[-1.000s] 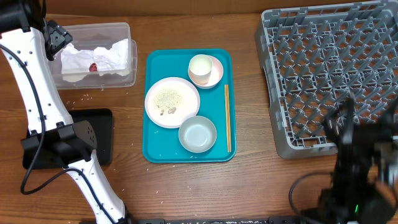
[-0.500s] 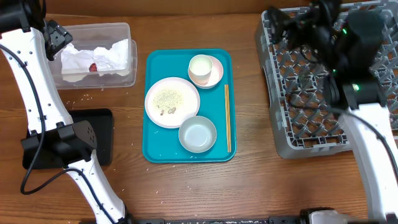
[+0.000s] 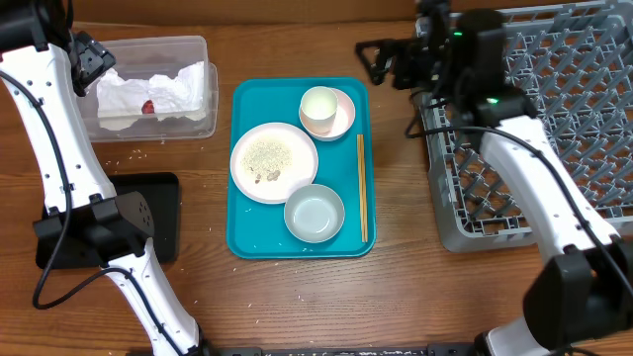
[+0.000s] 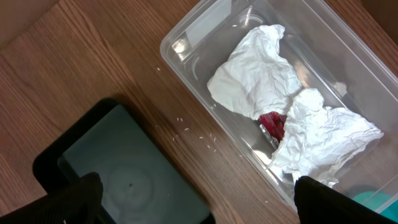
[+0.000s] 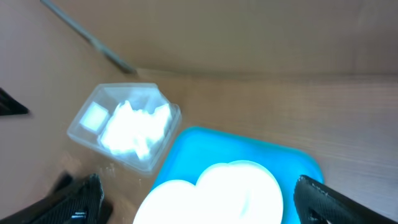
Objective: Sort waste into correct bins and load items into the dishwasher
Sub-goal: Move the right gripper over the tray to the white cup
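My right gripper is to go over the tray next and then down to the rim [image 3: 318,105] [image 5: 222,190] of the white cup in the pink bowl, as the cup's opening faces up.
The clear tub [image 3: 148,42] at the back left holds the crumpled white napkin [image 3: 158,94] and the red-and-white wrapper [image 3: 148,106]; both also show in the left wrist view, the napkin [image 4: 255,74] and the wrapper [image 4: 272,123]. My left gripper [image 3: 91,61] is open and empty, high beside the tub's left end. On the teal tray [image 3: 247,237] lie the pink plate [image 3: 274,161] with food scraps, the white cup [image 3: 318,107] in the pink bowl [image 3: 345,114], the pale grey bowl [image 3: 315,214] and the chopsticks [image 3: 361,188]. My right gripper [image 3: 378,61] is open and empty, above the tray's back right corner.
The grey dish rack [image 3: 554,119] stands at the right, with my right arm reaching across its back left part. The black tray [image 3: 163,218] lies at the front left, partly behind my left arm. Loose rice grains [image 3: 129,155] lie on the wood between tub and black tray.
My right arm has swung from the front right, up over the dish rack, to the back edge beside the teal tray. The left arm and all objects have not moved.
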You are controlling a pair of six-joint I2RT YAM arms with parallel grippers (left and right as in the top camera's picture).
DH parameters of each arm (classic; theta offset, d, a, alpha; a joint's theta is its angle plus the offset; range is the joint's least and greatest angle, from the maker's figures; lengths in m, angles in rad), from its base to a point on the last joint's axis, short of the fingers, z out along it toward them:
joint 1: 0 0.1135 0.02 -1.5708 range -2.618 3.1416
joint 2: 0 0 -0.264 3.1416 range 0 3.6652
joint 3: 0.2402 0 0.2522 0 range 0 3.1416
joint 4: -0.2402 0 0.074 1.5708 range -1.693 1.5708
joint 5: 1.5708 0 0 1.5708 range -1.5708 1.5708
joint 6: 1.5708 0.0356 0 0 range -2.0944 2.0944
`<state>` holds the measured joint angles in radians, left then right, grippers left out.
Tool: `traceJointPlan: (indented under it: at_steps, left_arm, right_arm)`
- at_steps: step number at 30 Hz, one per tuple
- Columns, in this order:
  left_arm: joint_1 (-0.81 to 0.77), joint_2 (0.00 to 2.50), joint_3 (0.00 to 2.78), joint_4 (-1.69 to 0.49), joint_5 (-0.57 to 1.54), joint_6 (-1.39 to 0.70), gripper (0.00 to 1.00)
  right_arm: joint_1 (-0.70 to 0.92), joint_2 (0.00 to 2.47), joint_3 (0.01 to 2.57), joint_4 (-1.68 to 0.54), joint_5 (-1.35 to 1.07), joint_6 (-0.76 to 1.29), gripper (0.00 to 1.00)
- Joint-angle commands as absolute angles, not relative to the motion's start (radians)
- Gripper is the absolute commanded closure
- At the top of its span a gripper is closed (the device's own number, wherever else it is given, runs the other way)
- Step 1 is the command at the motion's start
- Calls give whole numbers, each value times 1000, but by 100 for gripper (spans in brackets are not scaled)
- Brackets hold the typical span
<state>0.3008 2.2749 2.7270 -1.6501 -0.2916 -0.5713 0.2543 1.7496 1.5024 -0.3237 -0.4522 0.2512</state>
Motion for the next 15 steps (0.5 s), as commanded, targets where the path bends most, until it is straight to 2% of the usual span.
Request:
traceJointPlan:
  at_steps: [1,8,15]
  left_arm:
    - [294,2269,2724,-1649,-294,-583,0]
    - [294,2269,2724,-1649,-294,-583,0]
    - [294,2269,2724,-1649,-294,-583,0]
  right_arm:
    - [326,1804,1650,-435,-310,147,0]
    - [460,1969,1981,-839,-101,10,0]
    - [542,2078,2043,-960,-76,-24,0]
